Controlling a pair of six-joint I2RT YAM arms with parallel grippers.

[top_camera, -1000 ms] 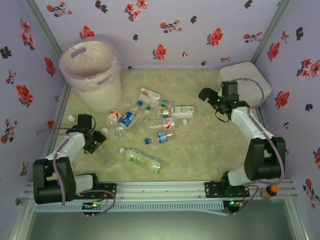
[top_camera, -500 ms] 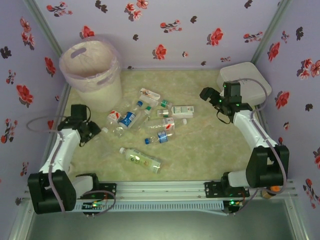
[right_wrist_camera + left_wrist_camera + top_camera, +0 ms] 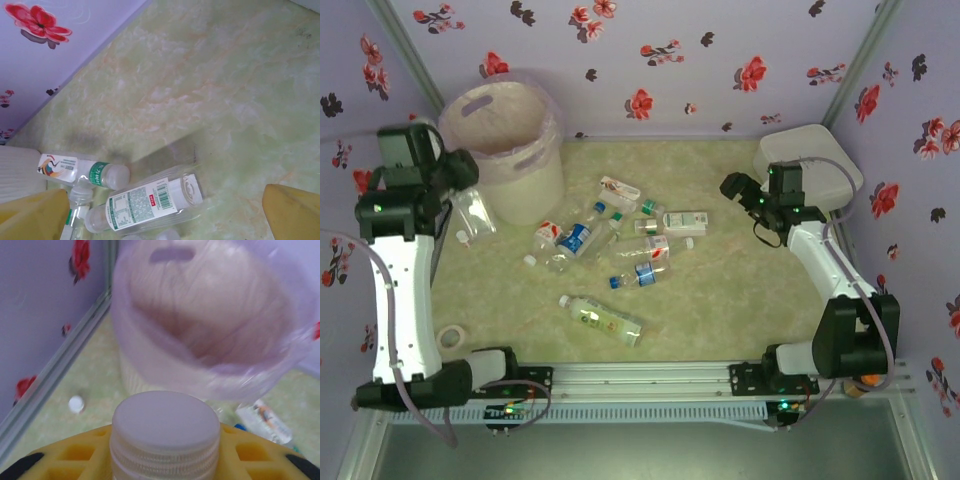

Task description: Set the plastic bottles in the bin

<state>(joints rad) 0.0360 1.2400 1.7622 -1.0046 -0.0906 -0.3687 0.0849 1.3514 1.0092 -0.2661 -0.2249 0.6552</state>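
Note:
My left gripper moves outward over the bin's opening [image 3: 502,122] [image 3: 212,310] next, then lowers and releases, since the bottle hangs short of the bin's rim.
My left gripper [image 3: 461,186] is raised beside the bin [image 3: 505,140], shut on a clear plastic bottle [image 3: 476,212] that hangs below it. In the left wrist view the bottle's white cap [image 3: 165,430] sits between the yellow fingers [image 3: 252,452], and the bag-lined bin [image 3: 200,315] lies just ahead. Several bottles [image 3: 610,235] lie clustered mid-table, and one more bottle [image 3: 603,318] lies nearer the front. My right gripper [image 3: 733,187] hovers open to their right. Its fingertips [image 3: 35,215] straddle a white-labelled bottle [image 3: 150,202] lying below, not touching it.
A flat white lidded box [image 3: 812,163] stands at the back right. A tape roll [image 3: 450,337] and a loose white cap [image 3: 463,238] lie near the left wall. A brownish orange-capped bottle [image 3: 863,382] sits by the right arm's base.
The left arm has swung up from the table by the left wall, carrying the clear bottle to beside the bin. The right arm has barely moved.

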